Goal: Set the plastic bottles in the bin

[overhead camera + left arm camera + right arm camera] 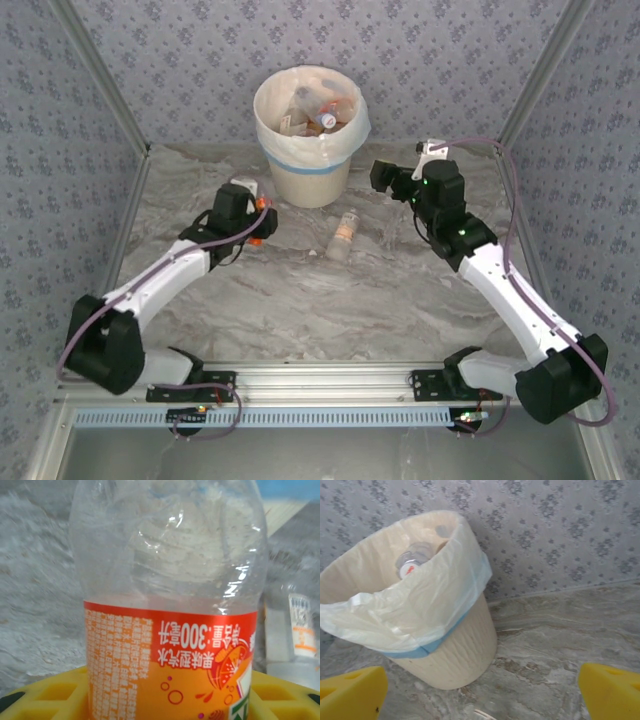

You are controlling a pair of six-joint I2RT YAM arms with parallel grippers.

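Observation:
The left gripper will next lift the clear plastic bottle up and outward over the bin's opening (pixel 308 105) to let go of it, because that opening is higher than the tabletop.
In the left wrist view a clear plastic bottle (pixel 170 580) with an orange label stands close up between my yellow fingers (pixel 50 692). My left gripper (pixel 262 215) is shut on it, left of the bin (pixel 310 170). A second bottle (pixel 345 234) with an orange label lies on the table in front of the bin, and its label also shows at the right edge of the left wrist view (pixel 302 635). The bin (pixel 455 650) holds several bottles (pixel 322 110). My right gripper (pixel 480 700) is open and empty, to the right of the bin, facing it.
The marble-patterned table (pixel 330 300) is enclosed by patterned walls (pixel 200 50) on three sides. The arm bases sit on a metal rail (pixel 320 380) at the near edge. Open tabletop lies between the two arms.

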